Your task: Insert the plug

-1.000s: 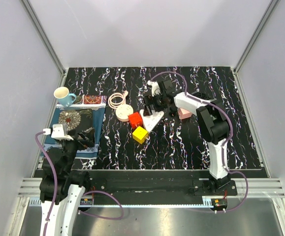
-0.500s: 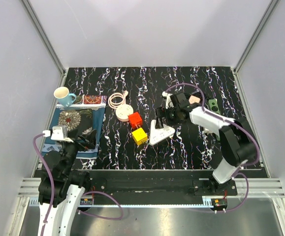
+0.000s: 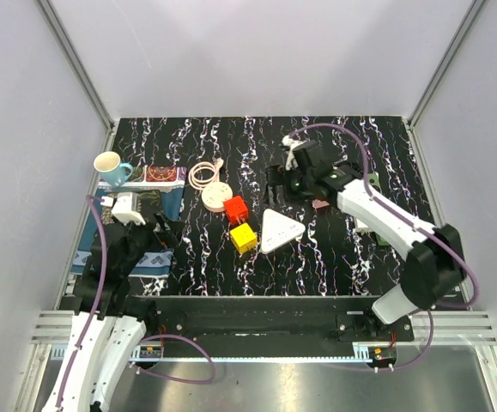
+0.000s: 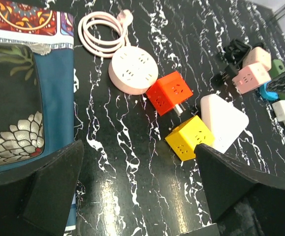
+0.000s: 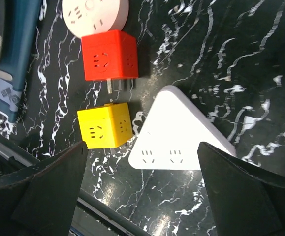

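My right gripper moves to the left in the top view next and goes down onto the yellow cube socket's sides (image 3: 244, 239) (image 5: 106, 126), as the red adapter's pins point at that socket.
A red cube adapter (image 5: 108, 54) lies mid-table with its metal prongs (image 5: 117, 84) pointing at the yellow cube socket (image 5: 105, 126), a small gap between them. The white triangular power strip (image 5: 181, 130) lies just right of the yellow cube (image 3: 244, 237). My right gripper (image 5: 142, 164) hangs open, holding nothing; the top view shows it (image 3: 292, 189) just behind the triangle (image 3: 280, 229). My left gripper (image 4: 140, 162) is open and empty over bare table left of the yellow cube (image 4: 189, 137), next to the mat (image 3: 132, 215).
A round pink power strip (image 4: 132, 76) with its coiled cable (image 4: 100, 37) and plug (image 4: 126, 15) lies behind the red cube (image 4: 169, 92). Two pink cube sockets (image 4: 250, 77) and green parts (image 3: 372, 180) lie far right. A cup (image 3: 109, 165) stands at the mat's far corner.
The right gripper carried the white triangle nearer and to the right, let it go and drew back behind it. The left arm moved a little to the right.
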`<state>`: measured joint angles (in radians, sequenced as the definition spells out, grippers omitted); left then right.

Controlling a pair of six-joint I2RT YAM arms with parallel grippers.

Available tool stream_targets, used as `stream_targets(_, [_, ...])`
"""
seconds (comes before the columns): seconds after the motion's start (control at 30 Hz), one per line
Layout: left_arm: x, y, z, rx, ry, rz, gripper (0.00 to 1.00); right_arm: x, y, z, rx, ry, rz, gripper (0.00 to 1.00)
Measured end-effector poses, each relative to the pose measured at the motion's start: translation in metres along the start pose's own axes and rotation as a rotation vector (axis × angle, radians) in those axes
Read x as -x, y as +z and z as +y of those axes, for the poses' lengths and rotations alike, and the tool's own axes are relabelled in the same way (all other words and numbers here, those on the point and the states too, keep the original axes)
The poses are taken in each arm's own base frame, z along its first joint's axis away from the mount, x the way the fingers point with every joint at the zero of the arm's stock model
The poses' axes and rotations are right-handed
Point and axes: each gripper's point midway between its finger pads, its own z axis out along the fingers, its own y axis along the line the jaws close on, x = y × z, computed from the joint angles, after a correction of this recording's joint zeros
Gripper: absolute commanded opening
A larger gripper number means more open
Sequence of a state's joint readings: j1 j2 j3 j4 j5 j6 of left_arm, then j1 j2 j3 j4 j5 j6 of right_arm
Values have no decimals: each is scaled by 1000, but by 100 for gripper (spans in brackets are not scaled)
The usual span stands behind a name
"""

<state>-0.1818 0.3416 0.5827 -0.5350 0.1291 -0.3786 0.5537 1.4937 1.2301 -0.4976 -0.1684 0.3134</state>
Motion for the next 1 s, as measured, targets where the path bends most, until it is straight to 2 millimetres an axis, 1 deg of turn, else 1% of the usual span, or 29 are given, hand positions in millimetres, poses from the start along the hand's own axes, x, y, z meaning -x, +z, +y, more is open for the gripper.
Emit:
stream_targets(0.07, [-3, 5, 2, 15, -6, 41, 99, -8, 13, 11, -10, -24, 55, 100])
stream_targets(0.13, [-5, 8, 3, 25, -8, 57, 99, -25, 27, 23, -19, -53, 119, 100])
stream_targets(0.23, [-3, 7, 5, 35, -6, 46, 99, -57, 42, 41, -39, -92, 227, 100])
stream_targets(0.33, [1, 4, 5, 34, -4, 23, 99, -75, 51, 50, -66, -122, 286, 98])
stream_targets(0.43, [4, 0, 3, 28, 0, 1, 99, -88, 62, 62, -89, -158, 328, 96])
stream_targets(0.5, [5, -1, 3, 25, 3, -6, 99, -92, 71, 71, -103, -183, 341, 94])
stream_targets(0.63, [6, -6, 1, 12, 7, -24, 99, -93, 90, 84, -136, -213, 355, 90])
stream_targets(0.7, [4, -7, -1, 5, 8, -23, 99, -94, 99, 85, -154, -214, 362, 87])
stream_targets(0.8, [0, -8, -7, -23, 15, -14, 99, -99, 112, 79, -195, -207, 384, 84])
stream_targets(0.9, [-5, -9, -13, -52, 24, 5, 99, -107, 119, 71, -230, -205, 411, 77])
stream_targets(0.93, [-6, -9, -14, -59, 26, 11, 99, -110, 121, 69, -242, -203, 421, 72])
stream_targets(1.0, [-10, -10, -18, -74, 26, 23, 99, -113, 125, 67, -253, -198, 433, 65])
